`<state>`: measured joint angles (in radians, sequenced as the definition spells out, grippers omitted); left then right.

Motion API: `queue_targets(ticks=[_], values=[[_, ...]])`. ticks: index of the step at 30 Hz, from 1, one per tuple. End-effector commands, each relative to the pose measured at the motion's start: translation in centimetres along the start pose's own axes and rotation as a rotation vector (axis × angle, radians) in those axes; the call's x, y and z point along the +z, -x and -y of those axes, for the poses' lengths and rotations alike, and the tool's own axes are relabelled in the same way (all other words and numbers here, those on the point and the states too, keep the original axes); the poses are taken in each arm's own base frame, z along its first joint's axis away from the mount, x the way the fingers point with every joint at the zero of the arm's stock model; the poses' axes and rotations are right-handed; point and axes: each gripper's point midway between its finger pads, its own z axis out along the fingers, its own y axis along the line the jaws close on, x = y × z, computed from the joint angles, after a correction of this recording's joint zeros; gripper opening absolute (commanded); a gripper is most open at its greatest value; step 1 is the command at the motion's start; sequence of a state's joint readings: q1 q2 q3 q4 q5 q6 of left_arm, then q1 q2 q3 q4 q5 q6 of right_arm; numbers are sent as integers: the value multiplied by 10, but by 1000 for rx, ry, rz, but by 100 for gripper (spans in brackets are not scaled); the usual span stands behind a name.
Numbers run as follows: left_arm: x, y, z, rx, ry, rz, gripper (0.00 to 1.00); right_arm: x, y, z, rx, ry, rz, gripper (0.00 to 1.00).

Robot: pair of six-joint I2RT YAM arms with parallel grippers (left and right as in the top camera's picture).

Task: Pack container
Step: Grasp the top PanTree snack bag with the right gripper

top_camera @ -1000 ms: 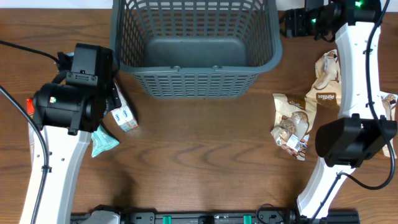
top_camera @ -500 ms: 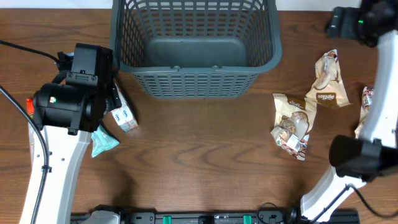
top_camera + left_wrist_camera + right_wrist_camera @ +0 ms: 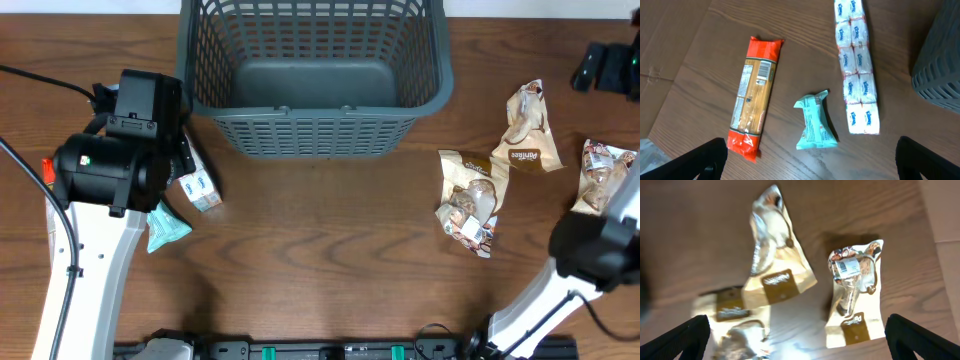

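Note:
Next, my right gripper shifts left in the overhead view, then moves down onto the farthest snack bag's clear part [image 3: 523, 120] [image 3: 772, 236], since it hangs beside that bag.
The container [image 3: 312, 128] is a big dark grey slotted basket at the top centre, with nothing inside; its corner shows in the left wrist view [image 3: 941, 65]. My left gripper [image 3: 812, 167] is open and empty above a teal packet [image 3: 815, 122], a red pasta pack [image 3: 753, 116] and a strip of tissue packs [image 3: 856, 65]. My right gripper [image 3: 800, 347] is open and empty above three beige snack bags: one [image 3: 775, 255], a second [image 3: 852, 295], and a third, blurred, at the lower left [image 3: 740, 335].
In the overhead view the left arm [image 3: 115, 165] hides the pasta pack; the tissue pack [image 3: 200, 188] and teal packet [image 3: 165, 228] peek out. Snack bags lie at the right [image 3: 470, 203], [image 3: 525, 130], [image 3: 603, 175]. The right arm [image 3: 608, 70] reaches the right edge.
The right arm has swung from beside the basket's right rear corner to the far right, over the snack bags. The left arm has not moved.

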<state>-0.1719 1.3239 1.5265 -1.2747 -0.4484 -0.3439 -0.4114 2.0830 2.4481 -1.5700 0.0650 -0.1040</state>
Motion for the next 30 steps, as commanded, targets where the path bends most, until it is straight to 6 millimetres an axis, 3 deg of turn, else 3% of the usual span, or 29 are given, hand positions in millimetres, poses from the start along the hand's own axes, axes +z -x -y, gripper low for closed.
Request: queue_targets(ticks=[1, 11, 16, 25, 30], values=[[-2, 5, -2, -27, 1, 15, 96, 37, -4, 0, -142, 46, -75, 99], [-2, 6, -2, -29, -1, 18, 96, 139, -10, -12, -178, 91, -231, 99], [-2, 6, -1, -34, -2, 20, 96, 178, -16, -34, -187, 163, -272, 99], [-2, 6, -1, -33, -2, 20, 96, 190, 10, -69, -254, 163, -174, 99], [-2, 6, -1, -34, -2, 20, 96, 197, 17, -77, -269, 163, -142, 99]])
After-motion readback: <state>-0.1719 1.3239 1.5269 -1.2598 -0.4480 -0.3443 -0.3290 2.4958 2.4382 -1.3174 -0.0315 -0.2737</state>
